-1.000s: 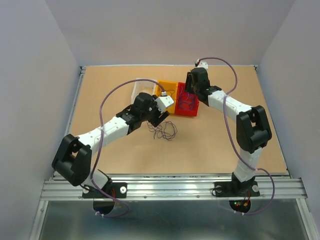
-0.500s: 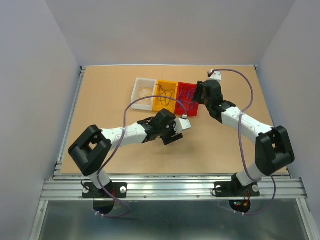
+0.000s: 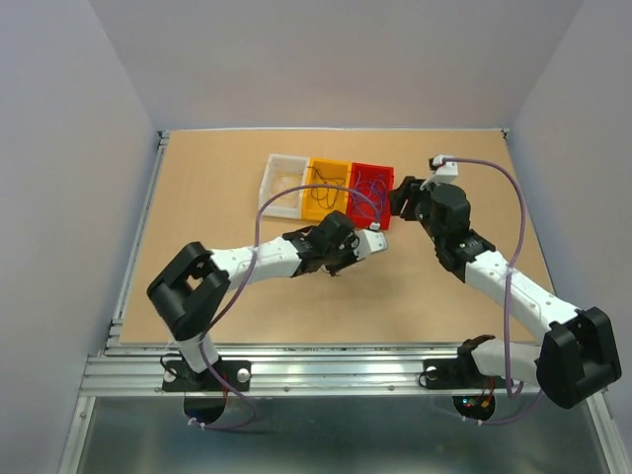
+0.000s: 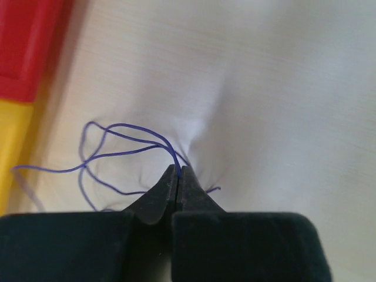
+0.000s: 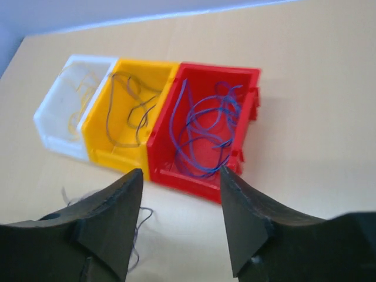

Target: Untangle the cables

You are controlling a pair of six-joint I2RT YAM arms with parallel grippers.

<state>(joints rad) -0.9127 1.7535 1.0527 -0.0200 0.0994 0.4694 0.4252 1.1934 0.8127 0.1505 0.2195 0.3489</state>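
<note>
The robot will next raise its left gripper outward toward the yellow bin [image 5: 114,158] and tilt the gripper's fingers upward.
My left gripper [image 4: 177,170] is shut on a thin blue cable [image 4: 117,132], whose loops spread left over the table. From above, the left gripper [image 3: 339,268] sits low on the table just in front of the bins. More blue cables [image 5: 202,129] lie in the red bin [image 5: 220,67], a black cable [image 5: 126,111] in the yellow bin [image 5: 114,158], and pale yellow strands [image 5: 76,100] in the white bin [image 5: 59,138]. The right gripper [image 5: 181,176] hangs open and empty to the right of the red bin. A loose blue strand [image 5: 138,229] shows by its left finger.
The three bins stand side by side at the back centre: white [image 3: 286,157], yellow [image 3: 329,162], red [image 3: 372,166]. The right gripper [image 3: 400,197] hovers at the red bin's right side. Thick lilac arm cables [image 3: 513,237] arc over both arms.
The left arm swung right and down to the table and its gripper closed on the blue cable. The right arm pulled back from over the red bin toward the right.
</note>
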